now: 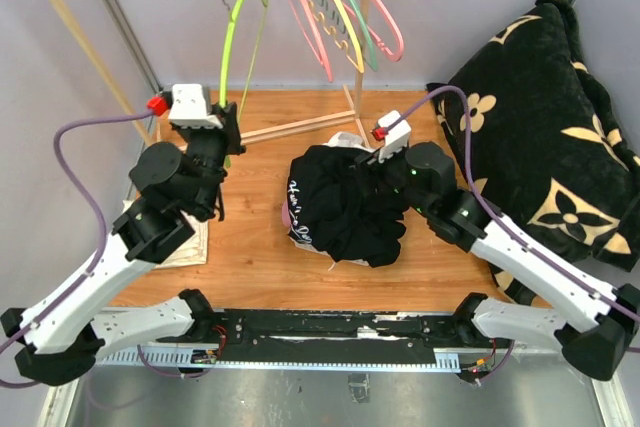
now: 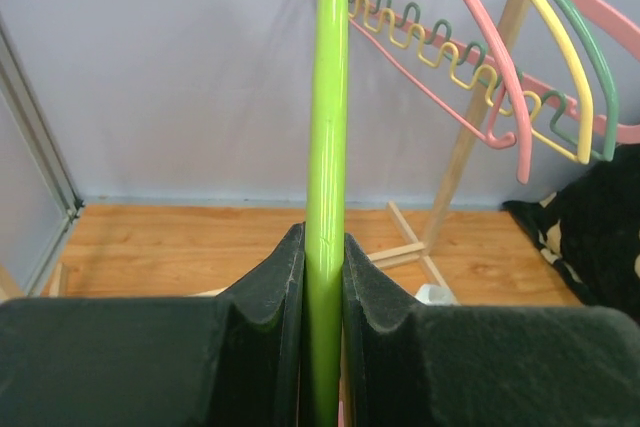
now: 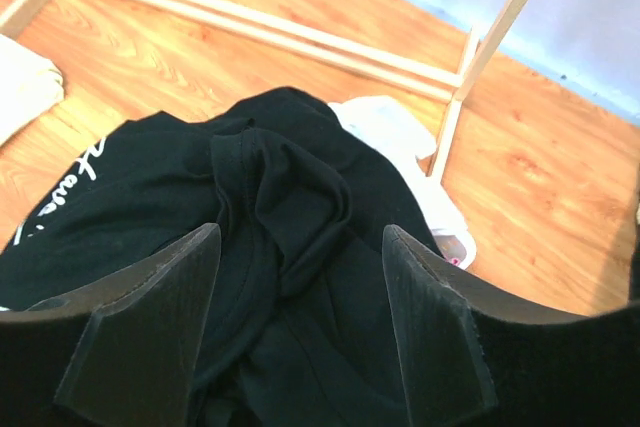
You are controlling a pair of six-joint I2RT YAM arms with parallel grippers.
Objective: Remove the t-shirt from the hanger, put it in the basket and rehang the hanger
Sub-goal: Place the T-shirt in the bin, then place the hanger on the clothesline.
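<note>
My left gripper moves the green hanger's hook outward onto the bare part of the rack's bar next and releases it. That part lies outward of my gripper.
A black t-shirt with white lettering lies crumpled on the wooden table, off any hanger; it also fills the right wrist view. My left gripper is shut on a lime green hanger, which stands upright toward the rack; in the left wrist view the hanger is clamped between the two black fingers. My right gripper is open just above the shirt, its fingers spread to either side of a fold of black cloth, not gripping it.
A wooden clothes rack stands at the back with pink, yellow and green hangers on its rail. A black blanket with cream flowers lies at the right. White cloth lies under the shirt. A pale cloth lies at the left.
</note>
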